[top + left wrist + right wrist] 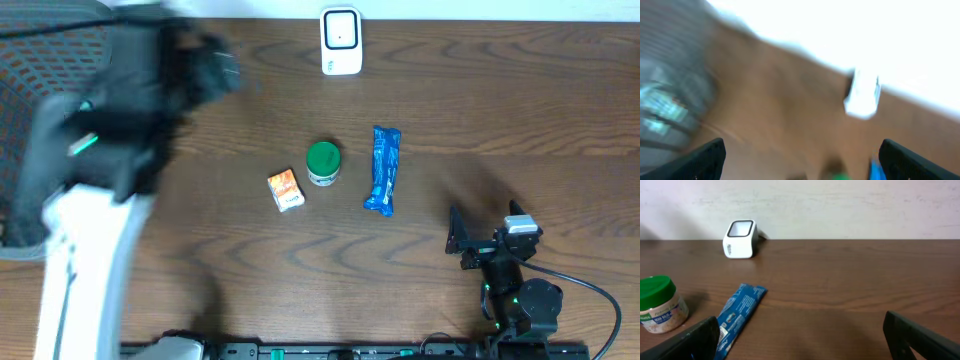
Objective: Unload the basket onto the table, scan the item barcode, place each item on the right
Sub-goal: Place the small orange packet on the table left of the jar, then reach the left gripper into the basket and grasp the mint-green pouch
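Observation:
My left gripper is higher than the basket's pale green packet [662,106], which lies to the gripper's left in the overhead view, so it needs to swing that way and lower onto the packet.
A white barcode scanner [340,40] stands at the table's far edge, also seen as the scanner [740,239] and blurred as the scanner [862,95]. Three items lie mid-table: an orange box [286,190], a green-lidded jar [323,163] and a blue packet [384,170]. My left gripper [800,161] is open and empty, high over the table's left side; the whole left arm [150,90] is motion-blurred. My right gripper [485,232] rests near the front right, open with nothing in it, the blue packet [737,315] and jar [659,305] ahead to its left.
A grey plastic basket [40,60] stands at the far left of the table. A black cable [590,290] loops from the right arm's base. Brown wooden tabletop [500,120] runs to a pale wall behind the scanner.

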{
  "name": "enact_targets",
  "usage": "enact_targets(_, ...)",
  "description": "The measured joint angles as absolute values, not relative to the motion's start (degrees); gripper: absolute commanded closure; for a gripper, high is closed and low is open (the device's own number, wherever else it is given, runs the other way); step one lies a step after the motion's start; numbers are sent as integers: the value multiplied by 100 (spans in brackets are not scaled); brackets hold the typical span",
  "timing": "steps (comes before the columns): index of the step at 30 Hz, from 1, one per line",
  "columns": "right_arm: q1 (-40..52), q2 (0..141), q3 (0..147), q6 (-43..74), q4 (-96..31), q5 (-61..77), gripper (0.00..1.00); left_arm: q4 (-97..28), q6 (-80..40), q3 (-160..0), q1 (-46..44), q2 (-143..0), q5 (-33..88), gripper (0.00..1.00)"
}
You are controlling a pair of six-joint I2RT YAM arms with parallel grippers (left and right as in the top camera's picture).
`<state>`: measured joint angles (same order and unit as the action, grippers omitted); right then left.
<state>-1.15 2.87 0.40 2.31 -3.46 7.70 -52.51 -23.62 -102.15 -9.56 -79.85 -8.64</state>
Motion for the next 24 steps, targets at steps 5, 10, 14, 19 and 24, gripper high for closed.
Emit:
enact_targets(5, -115, 287, 40, 231, -346, 768, 1, -5367, -2222, -10322, 679, -7686, -1304, 2)
enact_targets(10, -115, 290, 40, 231, -346, 768, 1, -5400, -2602, -10206, 2161, -8967, -1022, 2)
enact_targets(14, -115, 290, 40, 233, -349, 768, 1, -5201, -2873, -10169, 2969, -10101, -178, 2)
enact_targets(19, -115, 290, 40, 231, -349, 768, 1, -4598, -2980, -10158, 3249, -11402, 211, 2)
enact_targets(24, -115, 290, 40, 231, -344, 768, 1, -4228, -2978, -10158, 3111, -12283, 375, 2)
